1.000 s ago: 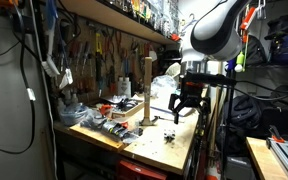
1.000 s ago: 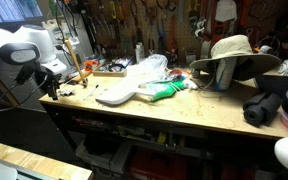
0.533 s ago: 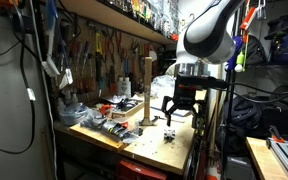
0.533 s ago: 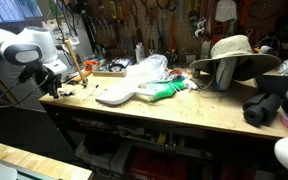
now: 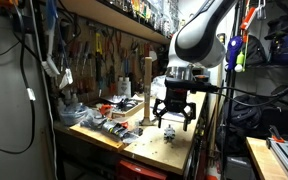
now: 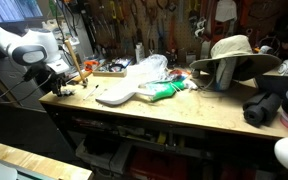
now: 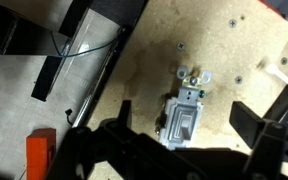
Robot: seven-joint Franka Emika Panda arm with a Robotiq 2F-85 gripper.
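The small grey light switch (image 5: 169, 133) (image 7: 183, 118) already has my gripper's open fingers hanging on either side, so my gripper needs to lower over it next and close across its long sides.
A small grey light switch (image 7: 183, 118) lies flat on the plywood bench top (image 7: 219, 50), with small metal screws at its far end. My gripper (image 7: 184, 122) hangs open right above it, one finger on each side, touching nothing. In an exterior view the gripper (image 5: 172, 112) hovers a little above the bench's near end, over the switch (image 5: 169, 133). In an exterior view the arm and gripper (image 6: 59, 83) are at the bench's left end.
An upright hammer (image 5: 146, 90) and a pile of tools and parts (image 5: 109, 112) stand beside the gripper. A white bag (image 6: 144, 72), green-handled tool (image 6: 164, 91) and sun hat (image 6: 229, 52) lie further along the bench. The bench edge (image 7: 104, 85) runs by the switch.
The arm has swung over the bench end and come lower, so the open gripper now hangs above the switch. Nothing on the bench has moved.
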